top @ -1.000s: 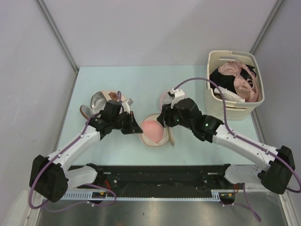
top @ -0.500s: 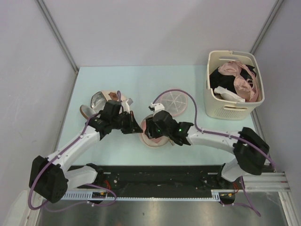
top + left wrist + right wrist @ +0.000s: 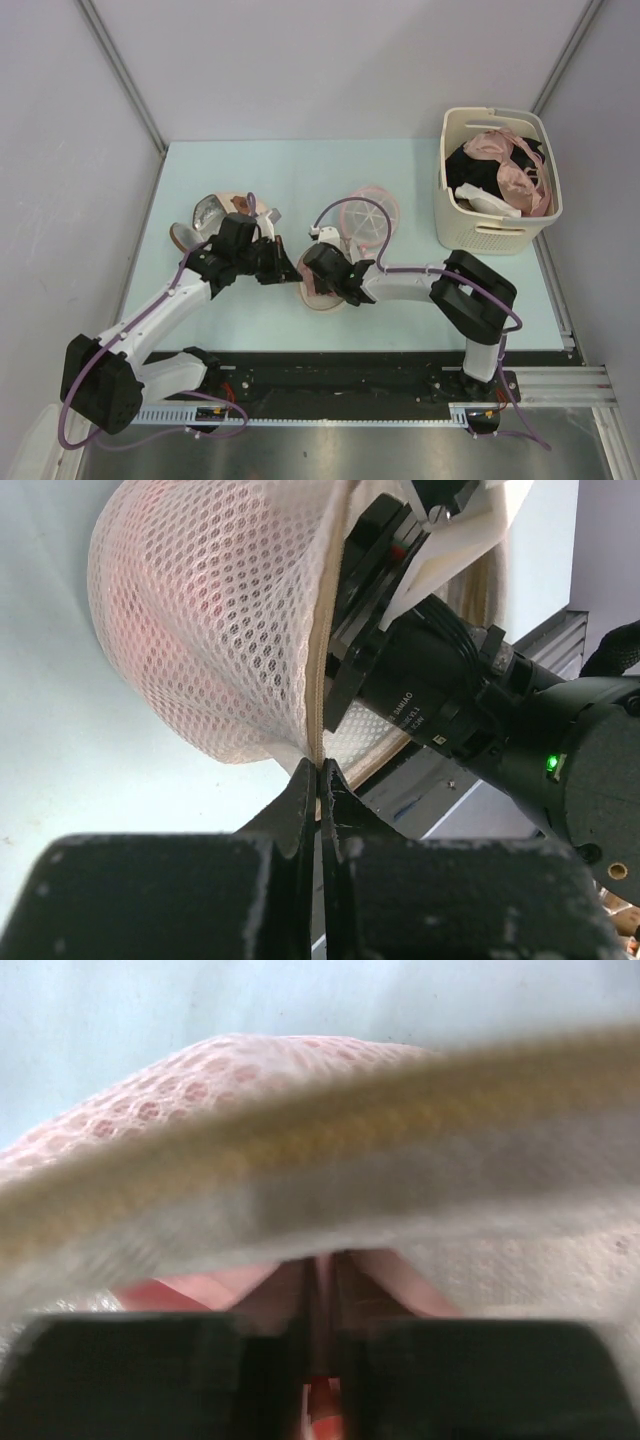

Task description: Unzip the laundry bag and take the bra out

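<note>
The basket's far end point(image 3: 478, 130) is farther out than my right gripper and to its right in the top view, so I will lift the bra over it, lower it and let go.
The laundry bag point(image 3: 322, 301), pale pink-cream mesh, lies on the table between my arms. In the left wrist view its mesh dome point(image 3: 210, 620) bulges upward. My left gripper point(image 3: 320, 769) is shut on the bag's zip seam at its lower edge, and in the top view it point(image 3: 287, 270) sits at the bag's left side. My right gripper point(image 3: 318, 277) reaches into the bag from the right. In the right wrist view its tips point(image 3: 322, 1260) are shut, with the pink bra fabric point(image 3: 200, 1286) around and between them. The bag's blurred rim point(image 3: 330, 1130) crosses above them.
A flat pink disc with white spokes point(image 3: 366, 214) lies behind the bag. A beige dome with silver lining point(image 3: 205, 214) lies at the left. A cream basket point(image 3: 455, 226) of black, white and pink clothes stands at the back right.
My right arm has swung left and down, and its gripper is now inside the bag. This uncovered the spoked disc. My left gripper has stayed on the bag's seam.
</note>
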Available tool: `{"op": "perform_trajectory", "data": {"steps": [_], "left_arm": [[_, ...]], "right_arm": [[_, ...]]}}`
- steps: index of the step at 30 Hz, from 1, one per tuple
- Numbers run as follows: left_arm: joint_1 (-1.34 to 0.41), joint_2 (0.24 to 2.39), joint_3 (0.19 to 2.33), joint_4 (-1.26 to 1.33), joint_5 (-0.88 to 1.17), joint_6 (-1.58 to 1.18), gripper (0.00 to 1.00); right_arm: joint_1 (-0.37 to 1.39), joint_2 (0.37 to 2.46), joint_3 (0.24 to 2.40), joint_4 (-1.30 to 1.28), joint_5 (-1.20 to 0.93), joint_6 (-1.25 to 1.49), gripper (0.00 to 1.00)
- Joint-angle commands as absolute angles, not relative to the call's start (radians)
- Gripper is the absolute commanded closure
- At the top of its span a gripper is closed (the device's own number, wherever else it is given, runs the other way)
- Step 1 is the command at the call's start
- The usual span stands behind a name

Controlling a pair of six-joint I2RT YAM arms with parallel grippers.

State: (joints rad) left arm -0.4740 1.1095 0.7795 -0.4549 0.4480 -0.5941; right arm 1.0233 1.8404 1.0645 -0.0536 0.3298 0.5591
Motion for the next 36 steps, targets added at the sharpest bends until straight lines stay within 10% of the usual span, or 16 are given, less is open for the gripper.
{"op": "perform_trajectory", "data": {"steps": [1, 36], "left_arm": [[-0.480, 1.086, 0.778, -0.456, 0.460, -0.563, 1.00], [-0.479, 1.161, 0.778, -0.451, 0.417, -0.546, 1.00]], "right_arm": [[1.038, 1.826, 1.057, -0.104, 0.379, 0.568, 1.00], [1.100, 1.143, 0.991, -0.031, 0.071, 0.463, 1.00]]}}
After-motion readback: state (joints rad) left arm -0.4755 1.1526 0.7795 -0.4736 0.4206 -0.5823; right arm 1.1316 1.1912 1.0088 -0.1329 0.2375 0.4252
